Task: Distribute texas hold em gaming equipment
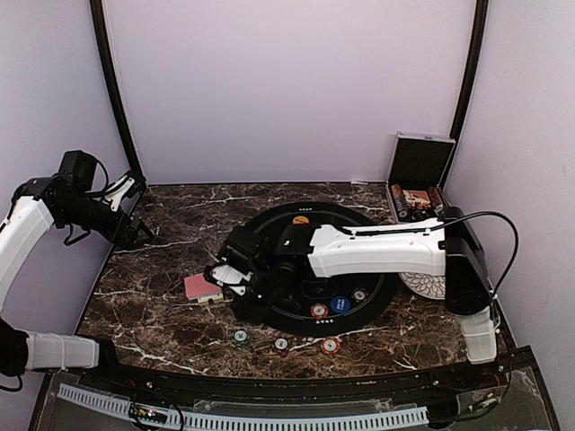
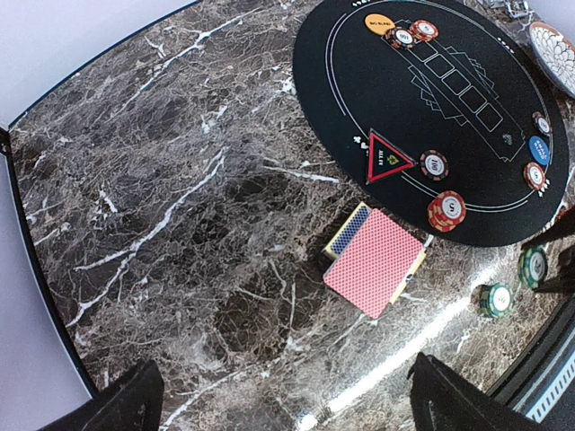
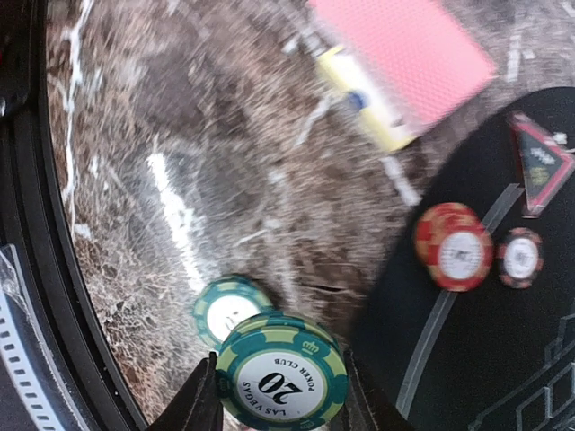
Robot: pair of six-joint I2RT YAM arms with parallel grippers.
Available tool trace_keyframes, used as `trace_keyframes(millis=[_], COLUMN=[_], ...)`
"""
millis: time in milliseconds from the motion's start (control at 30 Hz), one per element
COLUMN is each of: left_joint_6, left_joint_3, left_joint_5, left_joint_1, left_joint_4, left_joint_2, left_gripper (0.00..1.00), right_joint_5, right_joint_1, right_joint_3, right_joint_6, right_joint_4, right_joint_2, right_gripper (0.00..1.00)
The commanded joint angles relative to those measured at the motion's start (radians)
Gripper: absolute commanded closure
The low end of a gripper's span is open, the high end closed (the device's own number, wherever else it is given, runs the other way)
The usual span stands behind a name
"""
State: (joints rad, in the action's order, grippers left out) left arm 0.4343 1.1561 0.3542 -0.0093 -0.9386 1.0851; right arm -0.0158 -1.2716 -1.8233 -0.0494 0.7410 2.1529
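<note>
The green poker chip point(image 3: 281, 373) goes outward in my right gripper next, then down for release on bare mat just beyond the dark chip point(image 3: 559, 226), a clear spot.
My right gripper point(image 3: 281, 382) is shut on a green poker chip point(image 3: 281, 373) marked 20, held above the marble. Another green chip point(image 3: 229, 310) lies on the table just beyond it. The red-backed card deck point(image 3: 404, 54) rests on its yellow-edged box near the black mat point(image 3: 503, 341), where a red chip stack point(image 3: 454, 247) and a dark chip point(image 3: 519, 258) sit. In the top view the right gripper point(image 1: 260, 296) reaches across the mat point(image 1: 269, 224) toward the deck point(image 1: 202, 287). My left gripper point(image 2: 292, 404) hangs open and empty, high over bare marble at the far left, short of the deck point(image 2: 375, 260).
Loose chips point(image 1: 281, 344) lie on the marble near the front edge. A blue disc point(image 1: 339, 304) and an orange disc point(image 1: 301, 219) sit on the mat. The white patterned plate point(image 1: 422, 285) is under the right arm. The open black case point(image 1: 420, 180) stands at the back right.
</note>
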Motion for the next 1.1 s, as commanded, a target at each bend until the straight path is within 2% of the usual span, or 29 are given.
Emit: trace_keyframes(millis=[0,233,1067], left_joint_6=[0.011,0.012,0.021], left_joint_3=[-0.007,-0.01,-0.03], left_joint_5=[-0.002,-0.008,-0.003], left_joint_1=[-0.003,-0.003,-0.003], left_joint_4=[-0.029,-0.025,-0.005], left_joint_2=[-0.019,-0.019,-0.014], left_gripper=[0.01,0.01,0.01], right_joint_5=[-0.017,-0.043,-0.037], right_joint_1=[0.084,0.199,0.338], right_joint_3=[-0.006,-0.024,-0.308], right_joint_6=[-0.02,-0.04,-0.11], right_joint_4=[-0.014,-0.018,-0.063], right_joint_2=[-0.082,-0.055,0.295], right_gripper=[0.87,0.88,0.9])
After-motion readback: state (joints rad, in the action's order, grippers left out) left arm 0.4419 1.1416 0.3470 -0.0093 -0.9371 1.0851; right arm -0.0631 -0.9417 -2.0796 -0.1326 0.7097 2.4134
